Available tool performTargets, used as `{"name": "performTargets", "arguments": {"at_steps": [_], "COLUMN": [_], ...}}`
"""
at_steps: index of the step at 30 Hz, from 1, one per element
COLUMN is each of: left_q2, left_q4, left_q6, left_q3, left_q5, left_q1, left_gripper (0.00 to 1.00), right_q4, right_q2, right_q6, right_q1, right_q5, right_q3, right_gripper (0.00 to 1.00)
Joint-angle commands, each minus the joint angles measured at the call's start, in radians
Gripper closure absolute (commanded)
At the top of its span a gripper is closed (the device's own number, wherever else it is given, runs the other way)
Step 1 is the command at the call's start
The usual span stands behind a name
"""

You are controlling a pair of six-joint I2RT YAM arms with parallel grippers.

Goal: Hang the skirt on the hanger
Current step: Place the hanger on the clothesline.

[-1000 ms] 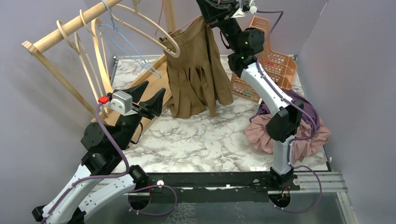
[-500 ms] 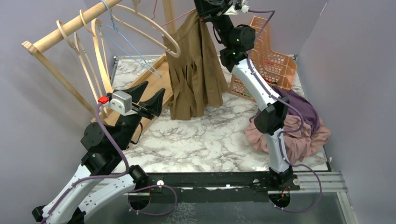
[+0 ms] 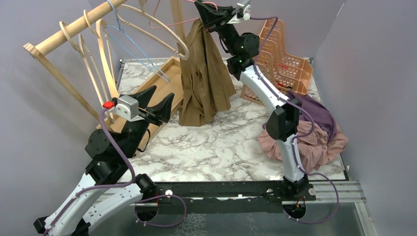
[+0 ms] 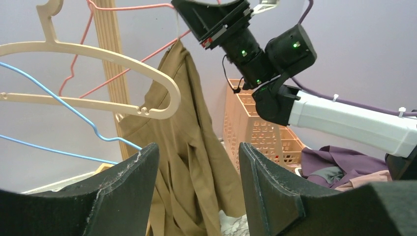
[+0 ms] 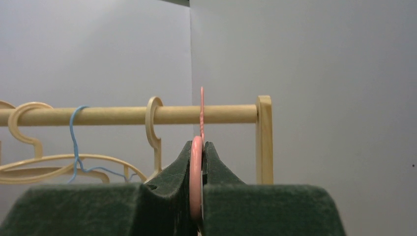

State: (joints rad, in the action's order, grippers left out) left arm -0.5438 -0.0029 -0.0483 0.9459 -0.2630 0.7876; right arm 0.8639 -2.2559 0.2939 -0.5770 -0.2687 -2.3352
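The hook is already over the rod [image 5: 123,114]; my right gripper should next lower it onto the rod beside the post.
A brown skirt [image 3: 204,73] hangs in long folds from a thin pink wire hanger [image 3: 167,23], its hem resting on the marble table. High at the back, my right gripper [image 3: 201,17] is shut on the pink hanger [image 5: 196,172] by its near shoulder end, away from its hook. The hook stands over the wooden rod [image 5: 123,114]. My left gripper [image 3: 160,98] is open and empty, up near the hangers. It faces the skirt [image 4: 192,147] from a distance, and the left wrist view shows the right gripper [image 4: 196,19] above it.
Beige hangers [image 3: 152,29] and a blue wire hanger [image 3: 133,46] hang on the rod [image 3: 74,29] left of the skirt. An orange basket [image 3: 285,64] stands at the back right. A pink and purple clothes pile [image 3: 314,137] lies right of the right arm.
My right arm has carried the pink hanger and skirt left and down, closer to the rod, and the skirt now hangs narrower. The left arm has not moved.
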Motion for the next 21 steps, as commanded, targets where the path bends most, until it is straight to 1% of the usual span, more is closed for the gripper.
{"name": "performTargets", "arguments": {"at_steps": [1,10,14,17,21], "left_q2": [0.019,0.04,0.037,0.029,0.023], "left_q4": [-0.014,-0.02,-0.023,-0.023,-0.025], "left_q6": [0.019,0.013,0.011,0.011,0.013], "left_q3": [-0.009,-0.013,-0.012,-0.013,-0.013], "left_q5": [-0.025,-0.041,-0.042,-0.041,-0.036], "left_q1": [0.003,0.004,0.004,0.004,0.004], "left_gripper": [0.37,0.37,0.37,0.37,0.37], "right_q4": [0.067,0.14,0.156,0.175,0.185], "right_q2": [0.028,0.085,0.112,0.122,0.099], "right_q6": [-0.025,-0.048,-0.071,-0.09,-0.107], "right_q1": [-0.007,-0.007,-0.007,-0.007,-0.007], "right_q5": [-0.03,-0.038,-0.028,-0.014,-0.007], "right_q3": [0.045,0.204,0.239,0.236,0.15], "right_gripper": [0.99,0.99,0.99,0.99,0.99]}}
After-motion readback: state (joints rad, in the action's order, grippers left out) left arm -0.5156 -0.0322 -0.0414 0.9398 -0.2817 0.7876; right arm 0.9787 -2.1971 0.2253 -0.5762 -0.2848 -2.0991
